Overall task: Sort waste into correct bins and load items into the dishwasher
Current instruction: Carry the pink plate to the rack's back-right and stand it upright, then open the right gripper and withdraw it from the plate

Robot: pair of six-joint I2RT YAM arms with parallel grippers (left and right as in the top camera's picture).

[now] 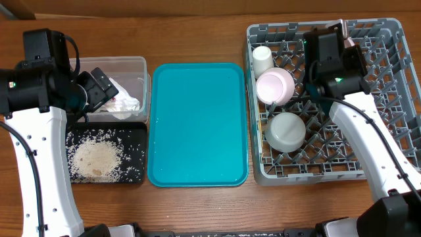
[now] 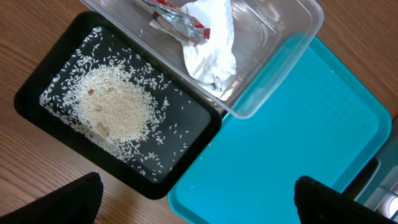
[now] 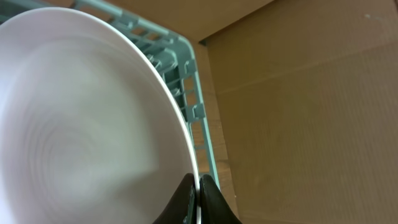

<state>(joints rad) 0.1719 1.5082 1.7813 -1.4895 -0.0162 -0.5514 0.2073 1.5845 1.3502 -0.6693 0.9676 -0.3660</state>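
The pale pink plate hangs on edge over the rack's wires beside the pinkish bowl, so my right gripper should next move down toward the rack and release the plate's rim.
My right gripper is shut on the rim of the pale pink plate and holds it on edge over the grey dish rack. From overhead the gripper covers most of the plate. In the rack stand a white cup, a pinkish bowl and a pale bowl. My left gripper is open and empty above the corner where the black tray meets the teal tray. Rice lies in the black tray. The napkin and red wrapper lie in the clear tub. No chopsticks are in view.
The large teal tray lies between the bins and the rack. The tub sits behind the black tray at the left. The rack's lattice wall is close behind the plate. Wooden table shows all around.
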